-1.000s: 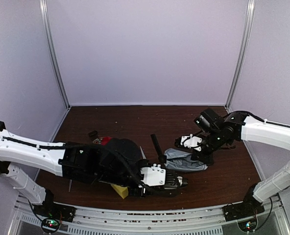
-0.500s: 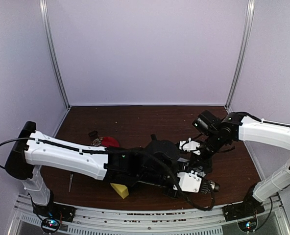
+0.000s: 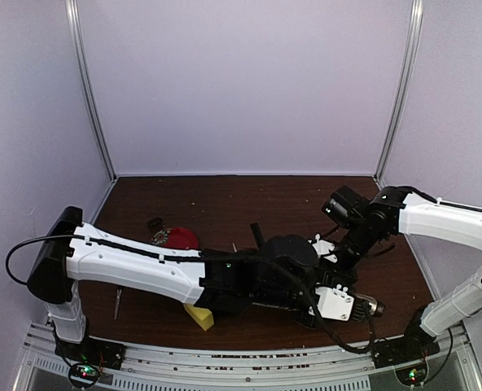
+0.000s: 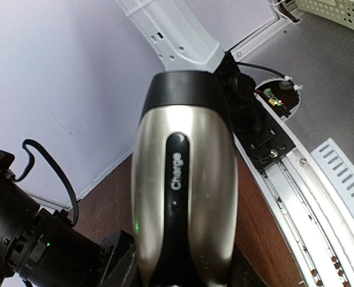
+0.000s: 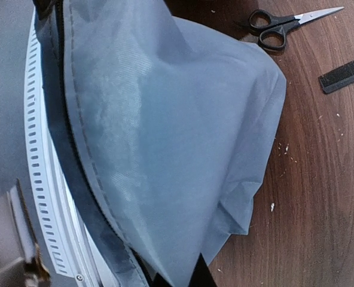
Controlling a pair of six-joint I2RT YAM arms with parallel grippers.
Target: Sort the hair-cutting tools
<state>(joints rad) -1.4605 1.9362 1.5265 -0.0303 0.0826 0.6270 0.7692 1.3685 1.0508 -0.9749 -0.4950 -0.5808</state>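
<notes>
The zipped side of the pouch is below and to the left in the top view. My left gripper should next lower the clipper (image 4: 186,197) that way and release it there.
The black-and-silver hair clipper (image 4: 186,197), marked "Charge", fills the left wrist view. My left gripper (image 3: 343,303) is shut on it, holding it above the table's front right edge, and its tip (image 3: 371,307) pokes out to the right. My right gripper (image 5: 180,278) is shut on the edge of a grey-blue zipped fabric pouch (image 5: 165,119). In the top view my left arm hides the pouch. Black-handled scissors (image 5: 278,27) lie shut on the wood beyond the pouch. A black comb (image 5: 344,75) lies near them and also shows in the top view as the comb (image 3: 257,236).
A red plate (image 3: 181,238) sits mid-left, partly behind my left arm. A yellow block (image 3: 199,316) lies at the front. A slim silvery item (image 3: 116,303) lies front left. The right arm's base (image 4: 272,113) and metal rail (image 4: 320,209) lie under the clipper.
My left arm has swung right with the clipper, from the front middle to the front right edge, and now covers the pouch. The right gripper has stayed almost in place.
</notes>
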